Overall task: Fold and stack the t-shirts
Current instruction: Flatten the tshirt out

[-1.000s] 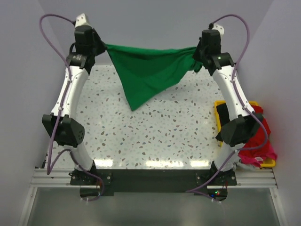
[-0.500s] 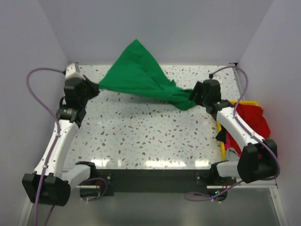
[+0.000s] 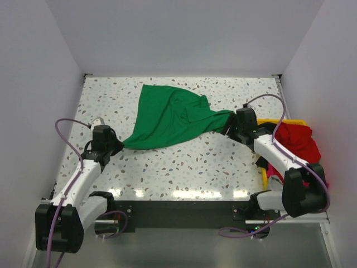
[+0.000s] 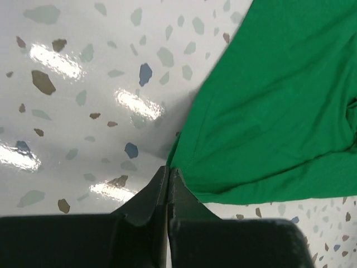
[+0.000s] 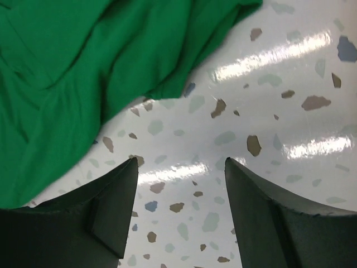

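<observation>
My right gripper needs to go up and to the left in the top view, then down onto the shirt flap's inner end, since that corner is folded over the shirt.
A bright green t-shirt lies crumpled on the speckled table, reaching across the middle from my left gripper towards my right one. My left gripper is low at the left, shut on the shirt's near-left corner; in the left wrist view its closed tips pinch the green cloth. My right gripper stands open just off the shirt's right end. In the right wrist view its fingers frame bare table, with the green shirt up and to the left, not touching them.
A yellow bin sits at the table's right edge under the right arm, holding a red t-shirt and a pink one. White walls close in on the left, back and right.
Both arms dropped from holding the shirt stretched high in the air down to the table. The shirt now lies on the surface. The right gripper opened and let its end go.
</observation>
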You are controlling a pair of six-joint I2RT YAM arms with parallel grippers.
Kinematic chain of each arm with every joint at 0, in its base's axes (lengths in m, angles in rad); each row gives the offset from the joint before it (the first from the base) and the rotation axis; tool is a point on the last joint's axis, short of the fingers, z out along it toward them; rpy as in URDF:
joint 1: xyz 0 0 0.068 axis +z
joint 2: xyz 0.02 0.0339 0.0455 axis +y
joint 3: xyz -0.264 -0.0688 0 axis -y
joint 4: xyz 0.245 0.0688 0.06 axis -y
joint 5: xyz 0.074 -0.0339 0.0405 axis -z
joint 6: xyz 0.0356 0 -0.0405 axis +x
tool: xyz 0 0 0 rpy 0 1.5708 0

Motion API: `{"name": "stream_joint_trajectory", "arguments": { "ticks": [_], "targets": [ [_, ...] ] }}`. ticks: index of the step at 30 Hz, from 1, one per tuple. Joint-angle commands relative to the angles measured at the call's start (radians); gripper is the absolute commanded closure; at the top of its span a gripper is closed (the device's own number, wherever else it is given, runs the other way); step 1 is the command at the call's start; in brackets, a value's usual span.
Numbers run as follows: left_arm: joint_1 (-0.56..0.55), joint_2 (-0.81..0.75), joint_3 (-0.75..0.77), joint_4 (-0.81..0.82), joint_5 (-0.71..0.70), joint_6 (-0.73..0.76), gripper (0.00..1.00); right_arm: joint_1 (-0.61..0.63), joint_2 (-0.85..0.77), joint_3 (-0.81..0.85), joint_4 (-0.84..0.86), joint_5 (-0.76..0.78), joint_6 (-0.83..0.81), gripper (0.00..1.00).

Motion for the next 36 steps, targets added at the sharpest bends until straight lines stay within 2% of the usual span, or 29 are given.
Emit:
{"name": "stream_joint_trajectory", "arguments": {
  "ticks": [1,7,9,11,16,23,25,28,29,32,33,34,36],
  "targets": [
    [0.02,-0.029,0.066,-0.013,-0.094,-0.02,1.0,0.025,0.076,0.191,0.045,0.022,-0.042,0.34],
    [0.043,-0.024,0.091,-0.046,-0.095,0.014,1.0,0.177,0.392,0.546,-0.074,0.096,-0.157,0.35],
    [0.049,-0.026,0.095,-0.058,-0.103,0.032,1.0,0.218,0.464,0.614,-0.097,0.119,-0.181,0.35],
    [0.069,-0.035,0.097,-0.076,-0.106,0.054,1.0,0.256,0.615,0.747,-0.126,0.149,-0.213,0.36],
    [0.075,-0.053,0.086,-0.084,-0.079,0.081,1.0,0.315,0.757,0.899,-0.18,0.209,-0.266,0.35],
    [0.075,-0.055,0.074,-0.076,-0.054,0.08,1.0,0.356,0.877,0.967,-0.209,0.272,-0.286,0.37],
    [0.075,-0.052,0.074,-0.075,-0.046,0.08,1.0,0.356,0.885,0.971,-0.216,0.288,-0.281,0.42],
    [0.075,-0.047,0.077,-0.075,-0.043,0.077,1.0,0.355,0.879,0.964,-0.231,0.326,-0.266,0.55],
    [0.075,-0.044,0.08,-0.075,-0.042,0.078,1.0,0.356,0.875,0.961,-0.234,0.344,-0.261,0.66],
    [0.075,-0.043,0.088,-0.075,-0.043,0.08,1.0,0.355,0.842,0.951,-0.237,0.367,-0.259,0.84],
    [0.075,-0.044,0.091,-0.076,-0.045,0.08,1.0,0.353,0.831,0.951,-0.234,0.37,-0.263,0.95],
    [0.075,-0.044,0.092,-0.078,-0.045,0.08,1.0,0.353,0.819,0.956,-0.243,0.372,-0.267,0.99],
    [0.075,-0.039,0.103,-0.083,-0.049,0.081,1.0,0.35,0.806,0.982,-0.269,0.389,-0.27,1.0]
  ]
}}
